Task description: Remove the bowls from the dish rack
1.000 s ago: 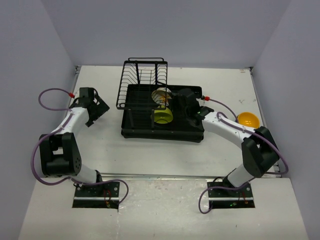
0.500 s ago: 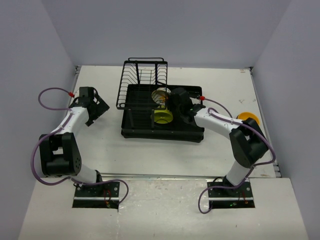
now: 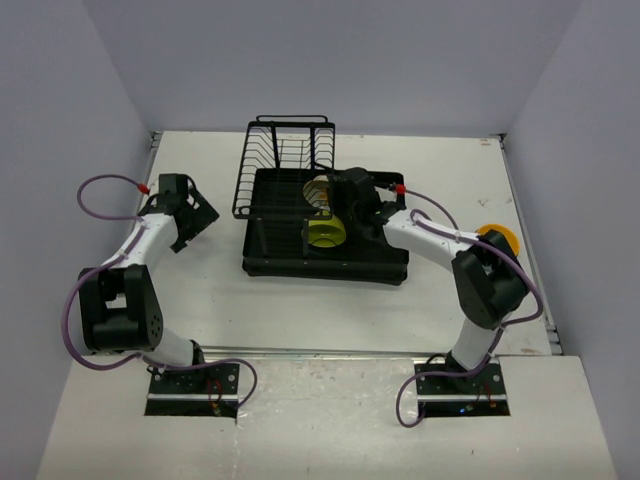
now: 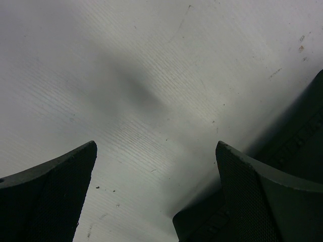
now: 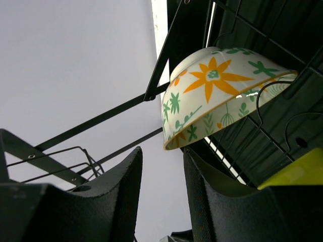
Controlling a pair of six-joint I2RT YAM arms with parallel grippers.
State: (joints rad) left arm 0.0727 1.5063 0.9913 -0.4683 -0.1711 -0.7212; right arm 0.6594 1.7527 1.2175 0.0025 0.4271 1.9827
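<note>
My right gripper should move away from my base toward the white patterned bowl, its open fingers straddling the rim's near end [image 3: 326, 181] [image 5: 170, 144].
The black dish rack [image 3: 290, 255] stands mid-table with its wire section [image 3: 285, 160] at the far left. A white patterned bowl [image 3: 320, 190] stands on edge in the wires, and a yellow-green bowl [image 3: 325, 235] lies just in front of it. My right gripper [image 3: 347, 190] is open right beside the patterned bowl. In the right wrist view the bowl's rim [image 5: 222, 96] hangs just above my gripper [image 5: 161, 156], and the yellow-green bowl [image 5: 300, 174] shows at the right edge. An orange bowl [image 3: 497, 238] sits on the table at right. My left gripper [image 3: 198, 215] is open and empty. The blue and pale bowls are out of view.
The left wrist view shows my left gripper [image 4: 156, 146] over bare table, with a black corner [image 4: 212, 222], apparently of the dish rack, at the lower right. The right arm's elbow [image 3: 488, 275] stands close to the orange bowl. Grey walls enclose the table on three sides.
My right gripper has moved left and farther back over the rack, up to the patterned bowl. Its elbow has swung in beside the orange bowl. The left arm has not moved.
</note>
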